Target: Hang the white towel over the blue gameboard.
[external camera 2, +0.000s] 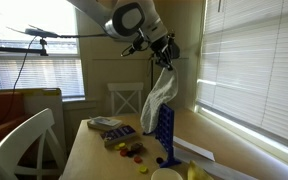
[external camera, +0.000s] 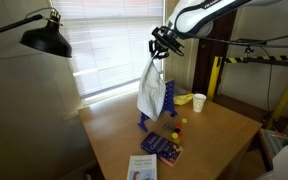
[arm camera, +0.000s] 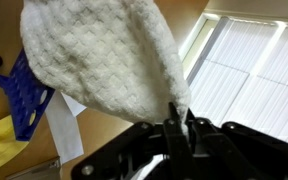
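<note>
My gripper moves down toward the top edge of the blue gameboard next and releases the towel's upper corner, because I still hold the corner high above it.
My gripper (external camera: 161, 47) is shut on a corner of the white towel (external camera: 151, 92), which hangs down from it. The towel's lower end reaches the top of the upright blue gameboard (external camera: 160, 107) on the wooden table. In an exterior view the gripper (external camera 2: 165, 58) holds the towel (external camera 2: 160, 95) above the gameboard (external camera 2: 166, 135). In the wrist view the towel (arm camera: 99, 55) fills the upper left, pinched between the fingers (arm camera: 179, 122), with part of the blue gameboard (arm camera: 24, 95) at the left.
A wooden table (external camera: 209, 135) carries two books (external camera: 163, 145), loose game discs (external camera 2: 132, 150) and a white cup (external camera: 199, 101). A black lamp (external camera: 46, 38) hangs over the table corner. Window blinds stand behind. A white chair (external camera 2: 24, 140) stands beside the table.
</note>
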Controlling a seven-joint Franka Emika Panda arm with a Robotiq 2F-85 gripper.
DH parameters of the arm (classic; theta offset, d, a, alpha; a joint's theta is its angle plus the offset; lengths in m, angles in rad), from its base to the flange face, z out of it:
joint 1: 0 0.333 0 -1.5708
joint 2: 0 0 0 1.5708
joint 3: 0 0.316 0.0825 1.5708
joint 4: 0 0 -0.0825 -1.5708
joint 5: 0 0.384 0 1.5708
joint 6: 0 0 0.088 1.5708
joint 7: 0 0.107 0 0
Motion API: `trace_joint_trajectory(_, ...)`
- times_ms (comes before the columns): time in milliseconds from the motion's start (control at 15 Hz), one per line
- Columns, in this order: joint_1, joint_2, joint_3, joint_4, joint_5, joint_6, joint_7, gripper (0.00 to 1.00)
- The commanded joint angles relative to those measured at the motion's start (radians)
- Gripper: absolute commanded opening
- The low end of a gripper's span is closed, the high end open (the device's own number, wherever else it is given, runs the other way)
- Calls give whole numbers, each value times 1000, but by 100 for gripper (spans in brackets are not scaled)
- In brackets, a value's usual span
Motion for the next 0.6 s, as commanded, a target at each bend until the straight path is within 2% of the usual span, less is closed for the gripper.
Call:
trace_joint_trajectory(0,21,76,-49,32,-24,44,58,1)
trace_joint_trajectory(200,15,119,-60,45,-52,35,93,1)
trace_joint_trajectory(533,54,182,-121,59,-62,58,92,1)
